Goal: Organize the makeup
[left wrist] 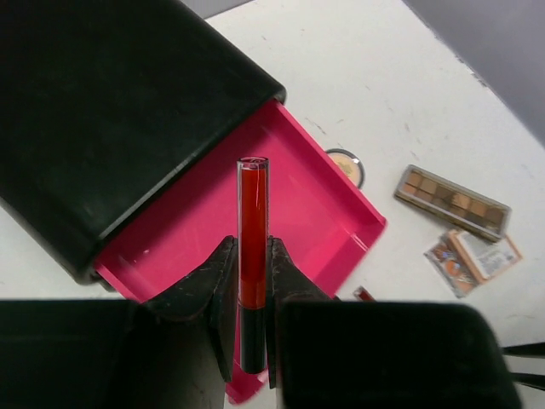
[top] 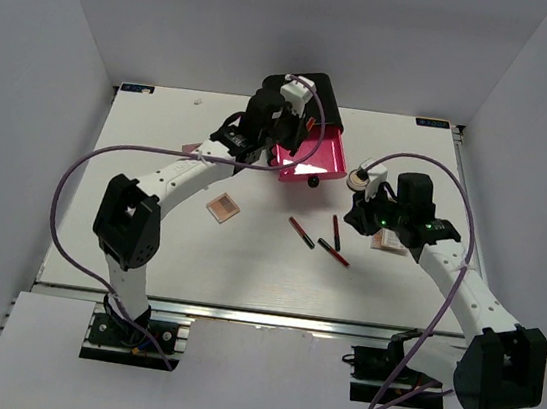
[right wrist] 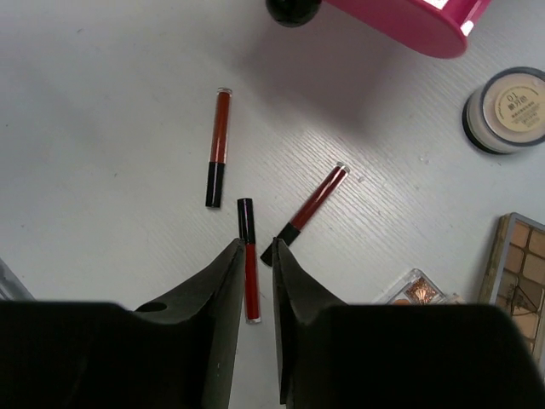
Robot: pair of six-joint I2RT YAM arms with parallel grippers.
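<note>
My left gripper moves down toward the bottom of the pink drawer next and releases the thin stick there, since that open space lies below the fingers.
My left gripper is shut on a thin red-and-black stick, which points out over the open pink drawer of the black box. My right gripper hangs above the table with its jaws a little apart and nothing held. One stick lies on the table in line with the gap, and two others lie close by. In the top view these sticks are left of the right gripper. A round compact and a brown palette lie to the right.
The pink drawer sticks out from the box at the back centre, its black knob facing the sticks. A small square palette lies left of centre, and another sits beside the brown palette. The left arm crosses the back left.
</note>
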